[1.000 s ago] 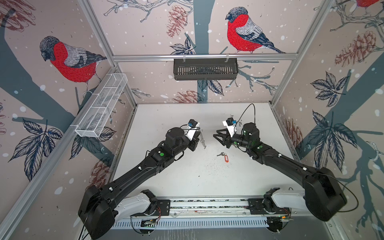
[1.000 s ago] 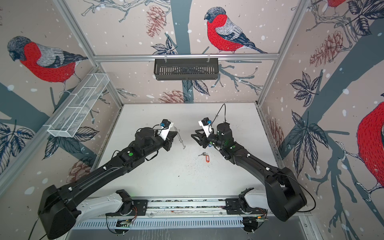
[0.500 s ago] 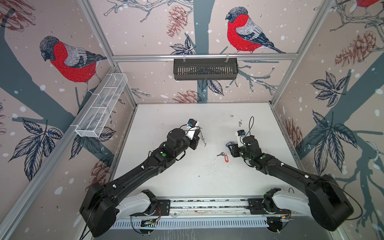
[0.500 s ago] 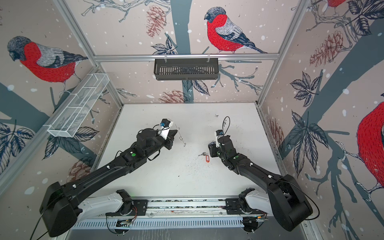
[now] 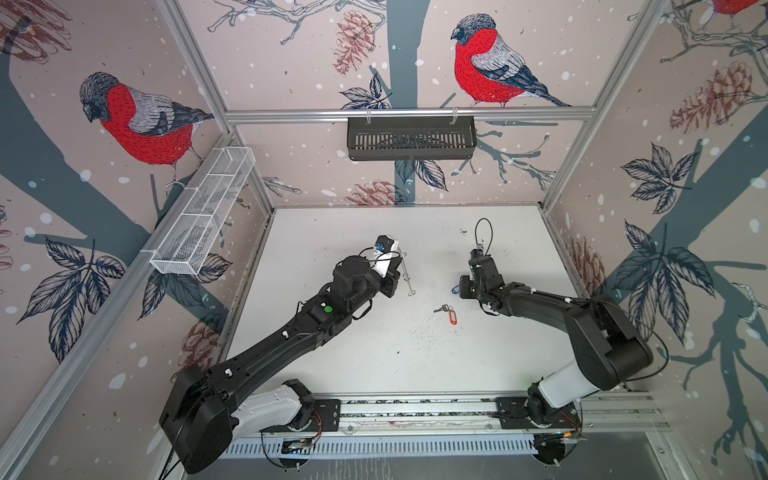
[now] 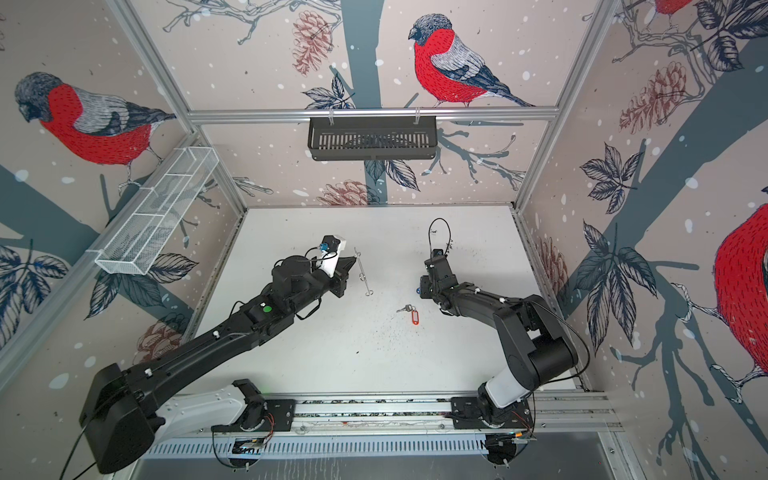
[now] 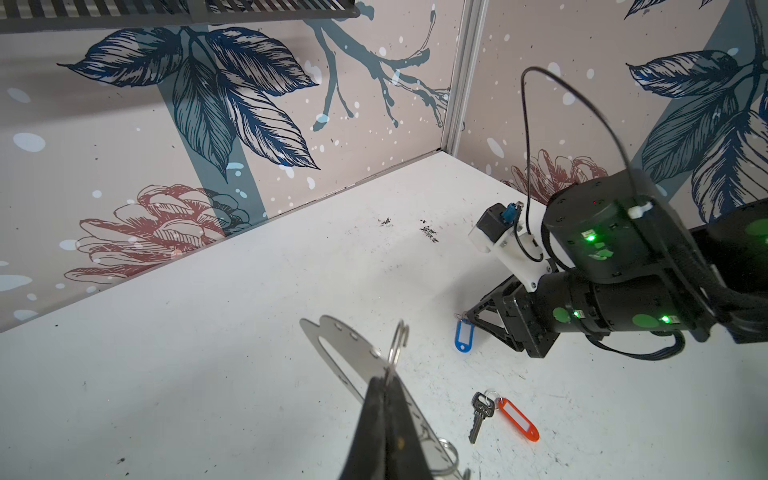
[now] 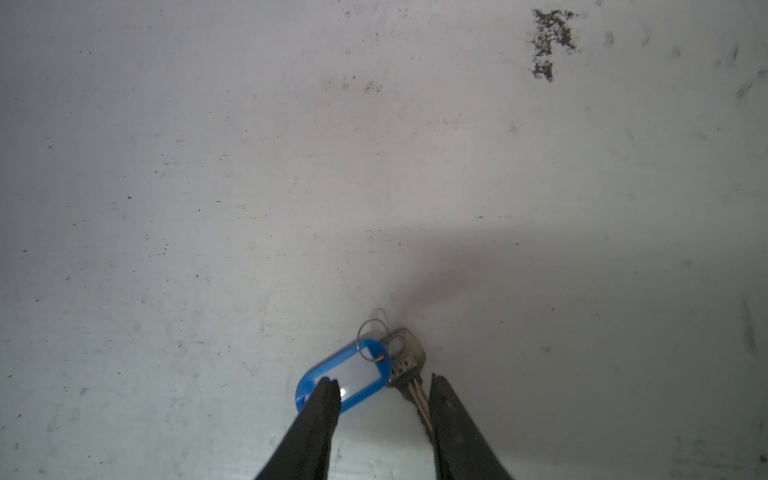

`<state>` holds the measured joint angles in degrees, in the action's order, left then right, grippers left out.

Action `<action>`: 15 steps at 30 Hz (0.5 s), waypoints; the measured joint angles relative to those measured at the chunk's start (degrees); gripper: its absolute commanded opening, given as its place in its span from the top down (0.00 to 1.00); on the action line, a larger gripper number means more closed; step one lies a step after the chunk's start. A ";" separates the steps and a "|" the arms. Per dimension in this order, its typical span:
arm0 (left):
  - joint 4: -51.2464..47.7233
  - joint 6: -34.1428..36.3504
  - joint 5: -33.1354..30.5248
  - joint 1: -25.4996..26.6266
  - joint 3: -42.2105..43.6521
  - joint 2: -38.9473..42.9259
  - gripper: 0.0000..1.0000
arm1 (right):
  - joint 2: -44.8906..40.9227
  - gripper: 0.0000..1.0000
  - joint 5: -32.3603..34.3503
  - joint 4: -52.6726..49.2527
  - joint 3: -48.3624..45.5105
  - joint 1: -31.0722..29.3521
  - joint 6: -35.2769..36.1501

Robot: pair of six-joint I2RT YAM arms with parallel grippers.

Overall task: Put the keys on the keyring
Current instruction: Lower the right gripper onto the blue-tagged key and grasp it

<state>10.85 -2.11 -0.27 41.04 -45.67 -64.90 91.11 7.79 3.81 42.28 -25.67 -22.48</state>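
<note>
The blue tag's metal ring (image 8: 372, 340) lies below my right gripper's fingers. Next, they go down slightly toward the keyring's side, open around that ring.
My left gripper (image 7: 384, 384) is shut on the keyring (image 7: 349, 353), a flat grey plate with small metal rings, and holds it on edge above the table (image 5: 332, 353). In both top views the keyring (image 5: 405, 270) (image 6: 362, 270) shows as a thin strip. The blue-tagged keys (image 8: 353, 374) lie on the table between the fingers of my right gripper (image 8: 382, 384), which is open and low over them. One fingertip (image 8: 328, 390) overlaps the tag's end. The red-tagged keys (image 5: 451, 316) (image 7: 519, 419) lie loose near the table's middle.
A black slotted basket (image 5: 411, 137) hangs on the back wall and a white wire basket (image 5: 203, 216) on the left wall. Dark crumbs (image 5: 415, 332) speckle the table. The arms' base rail (image 5: 415, 409) runs along the front edge.
My right gripper has dropped from a raised spot facing the left gripper down to the table, over the blue-tagged keys. The left arm has barely moved and still holds the keyring.
</note>
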 measured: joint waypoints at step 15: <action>0.00 0.00 -0.15 0.02 0.09 0.39 1.00 | 8.31 0.72 3.52 -2.08 6.27 -2.05 1.99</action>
<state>10.85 -2.11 -0.43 41.06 -45.58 -64.51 99.42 11.31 1.74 48.56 -27.73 -20.49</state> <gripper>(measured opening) 0.048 0.298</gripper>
